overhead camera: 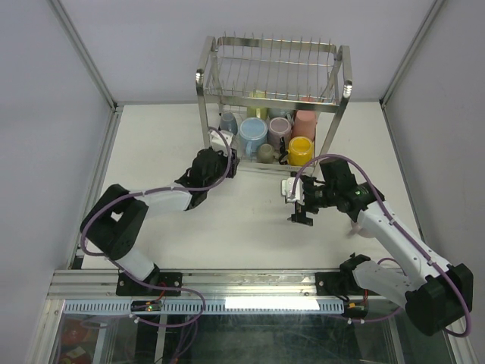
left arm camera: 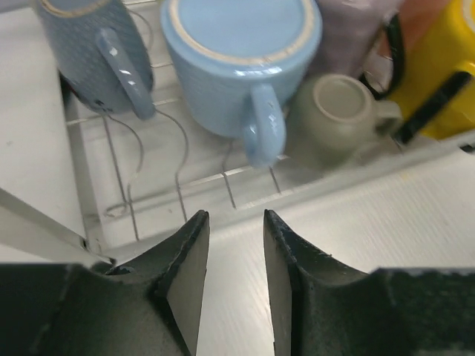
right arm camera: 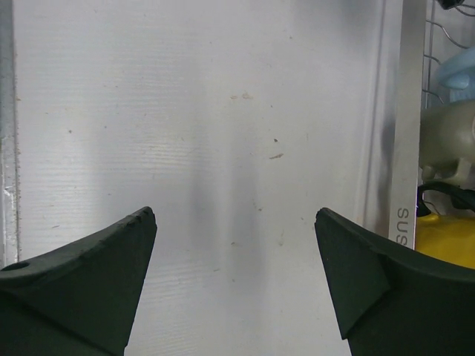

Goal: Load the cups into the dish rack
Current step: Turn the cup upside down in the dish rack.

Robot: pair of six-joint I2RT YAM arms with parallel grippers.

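A mauve cup [overhead camera: 364, 230] is still outside the rack, partly under my arm, so I will swing my right gripper to the right in the top view and down onto it next.
The dish rack [overhead camera: 203, 83] stands at the back middle of the table, and its lower tier holds several cups. In the left wrist view I see a grey-blue cup [left arm camera: 85, 52], a light blue cup [left arm camera: 237, 63], a small grey-beige cup [left arm camera: 338, 111], a mauve cup [left arm camera: 345, 33] and a yellow cup [left arm camera: 438, 81]. My left gripper [left arm camera: 236, 219] hovers just in front of the rack's lower tier, narrowly open with only bare table between its fingers. My right gripper [right arm camera: 234, 215] is wide open over the table beside the rack's front rail [right arm camera: 401, 111], and it holds nothing.
From above, a pink cup [overhead camera: 305, 121] sits at the tier's right rear behind the yellow cup [overhead camera: 301, 149]. The rack's upper tier [overhead camera: 273, 57] is bare wire. White walls [overhead camera: 45, 114] close in the table on both sides. The left gripper [overhead camera: 229, 161] and right gripper [overhead camera: 297, 208] sit apart.
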